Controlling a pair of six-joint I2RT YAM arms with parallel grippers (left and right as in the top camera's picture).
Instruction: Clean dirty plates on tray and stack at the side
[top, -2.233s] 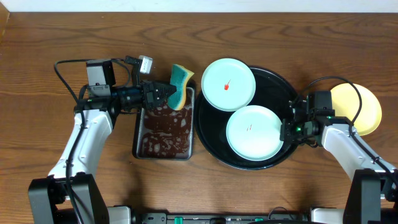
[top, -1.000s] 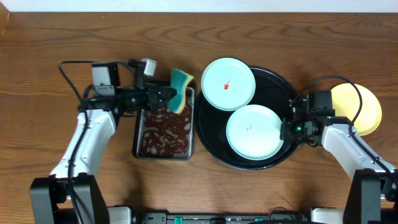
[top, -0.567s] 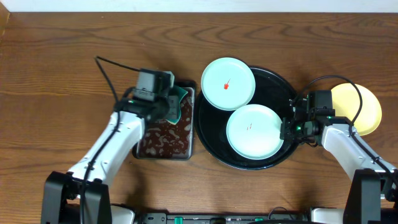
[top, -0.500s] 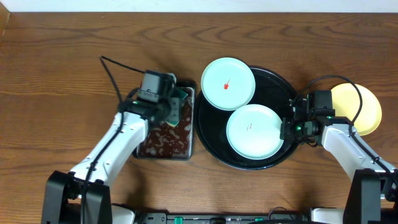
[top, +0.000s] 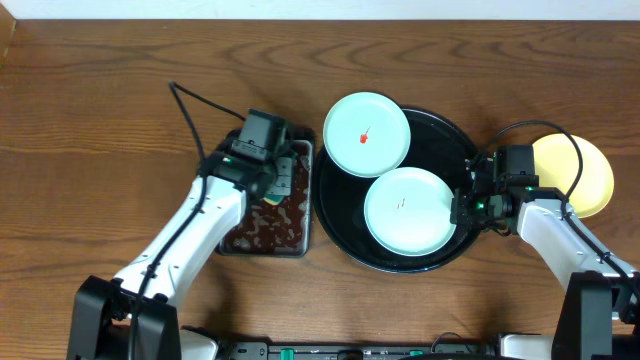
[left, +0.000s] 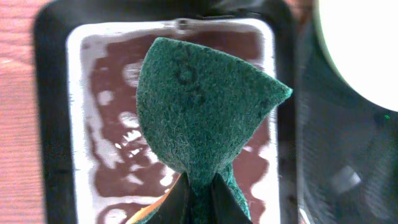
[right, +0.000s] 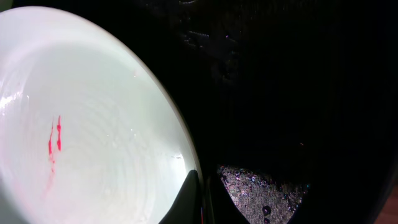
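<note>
Next I will swing my left gripper over the streaked plate and return, then lower to release the sponge (left: 199, 106), since the pan's dark liquid lies below the gripper.
My left gripper (left: 200, 198) is shut on a green scouring sponge (left: 199, 106) with an orange underside, held over the pan of dark liquid (left: 93, 124). In the overhead view the left gripper (top: 279, 182) hangs above that pan's upper right part. One pale blue-green plate (top: 408, 212) lies in the black tray (top: 446, 146), with faint marks at its centre. My right gripper (top: 461, 212) is shut on its right rim. The right wrist view shows this plate (right: 81, 124) with red streaks, pinched by my right gripper (right: 203, 200). A second blue-green plate (top: 367, 135) with a red speck overlaps the tray's far-left rim. A pale yellow plate (top: 578, 176) sits on the table right of the tray.
The rectangular metal pan (top: 226, 240) stands just left of the tray, almost touching it. A black cable (top: 195, 105) arcs from the left arm over the table. The table's far edge meets a white wall (top: 320, 8).
The left arm swung right and turned the sponge from the pan's far edge to above the liquid. The right arm and all three plates have not moved.
</note>
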